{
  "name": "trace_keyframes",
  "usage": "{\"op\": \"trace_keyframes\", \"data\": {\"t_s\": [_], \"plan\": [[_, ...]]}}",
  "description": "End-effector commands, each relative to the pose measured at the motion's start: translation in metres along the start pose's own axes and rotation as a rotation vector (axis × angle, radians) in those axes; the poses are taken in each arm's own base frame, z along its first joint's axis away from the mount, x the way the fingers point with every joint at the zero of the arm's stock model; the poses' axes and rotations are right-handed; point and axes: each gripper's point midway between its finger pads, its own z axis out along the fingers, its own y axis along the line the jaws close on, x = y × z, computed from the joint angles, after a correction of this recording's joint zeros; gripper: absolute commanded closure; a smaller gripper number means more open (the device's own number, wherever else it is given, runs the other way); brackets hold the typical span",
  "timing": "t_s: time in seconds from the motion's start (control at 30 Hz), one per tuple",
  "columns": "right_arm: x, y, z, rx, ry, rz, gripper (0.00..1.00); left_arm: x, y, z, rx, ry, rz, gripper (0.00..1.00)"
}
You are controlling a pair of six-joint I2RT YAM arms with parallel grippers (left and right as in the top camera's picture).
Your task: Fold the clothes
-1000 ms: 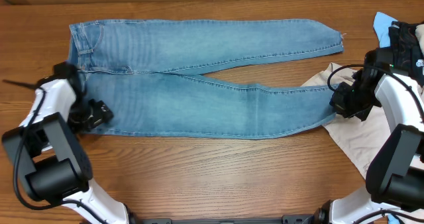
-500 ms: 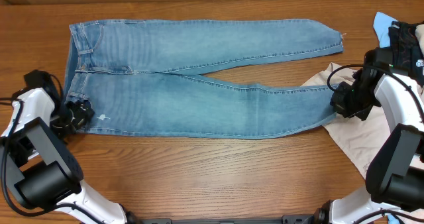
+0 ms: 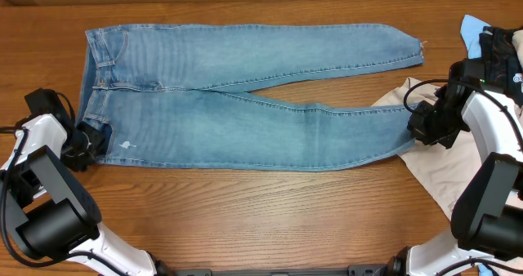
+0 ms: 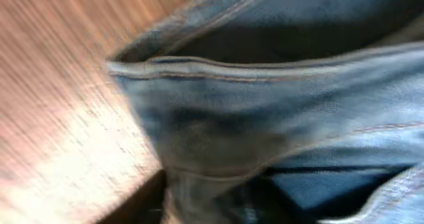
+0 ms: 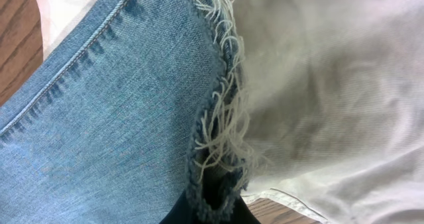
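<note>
The far leg lies flat beside the near one, so my right gripper needs to lift the frayed hem up and outward over the far leg's end [image 3: 411,51] next and release it.
The clothes, a pair of light-blue jeans [image 3: 245,104], lie flat on the wooden table [image 3: 245,219], waistband at the left and both legs running right. My left gripper [image 3: 88,141] sits at the near corner of the waistband. In the left wrist view, the blurred denim [image 4: 265,118] funnels down between that gripper's [image 4: 212,211] dark fingers. My right gripper [image 3: 418,125] is at the end of the near leg. In the right wrist view it [image 5: 215,204] is shut on the frayed hem [image 5: 222,118].
A cream garment [image 3: 441,178] lies under the right arm and beneath the near leg's hem, also seen as pale cloth [image 5: 331,85] in the right wrist view. A blue cloth [image 3: 472,27] and dark items are piled at the far right edge.
My left gripper has slid left off the seat of the jeans to the waistband's near corner and closed on the denim. The right arm and the jeans have not moved.
</note>
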Motion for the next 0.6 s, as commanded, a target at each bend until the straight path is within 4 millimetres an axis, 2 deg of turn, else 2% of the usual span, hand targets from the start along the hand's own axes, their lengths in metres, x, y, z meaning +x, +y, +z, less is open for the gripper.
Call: {"op": "trace_keyframes", "data": {"t_s": [0.0, 0.1, 0.17, 0.23, 0.27, 0.3, 0.37, 0.4, 0.57], "plan": [[-0.004, -0.001, -0.005, 0.002, -0.024, 0.002, 0.93, 0.015, 0.010, 0.005, -0.035, 0.043, 0.026, 0.96], [-0.002, 0.000, -0.005, -0.006, -0.016, 0.003, 0.93, 0.018, 0.022, -0.003, -0.053, 0.070, 0.012, 0.96], [0.003, 0.004, -0.006, -0.028, 0.007, 0.005, 0.94, 0.013, 0.036, -0.017, -0.047, 0.060, -0.034, 0.96], [0.006, 0.007, -0.007, -0.051, 0.017, 0.006, 0.95, 0.006, 0.051, -0.036, -0.028, 0.033, -0.087, 0.96], [0.008, 0.012, -0.011, -0.080, 0.018, 0.005, 0.96, -0.001, 0.063, -0.054, -0.002, -0.003, -0.137, 0.96], [0.009, 0.015, -0.014, -0.096, 0.017, 0.004, 0.96, -0.004, 0.068, -0.063, 0.012, -0.024, -0.162, 0.96], [0.011, 0.019, -0.024, -0.119, 0.005, 0.008, 0.96, -0.012, 0.082, -0.090, 0.057, -0.089, -0.219, 0.96], [0.014, 0.018, -0.035, -0.128, -0.014, 0.008, 0.96, -0.015, 0.094, -0.110, 0.074, -0.137, -0.253, 0.96], [0.022, 0.005, -0.071, -0.140, -0.072, 0.046, 0.96, -0.006, 0.113, -0.153, 0.086, -0.222, -0.297, 0.96]]}}
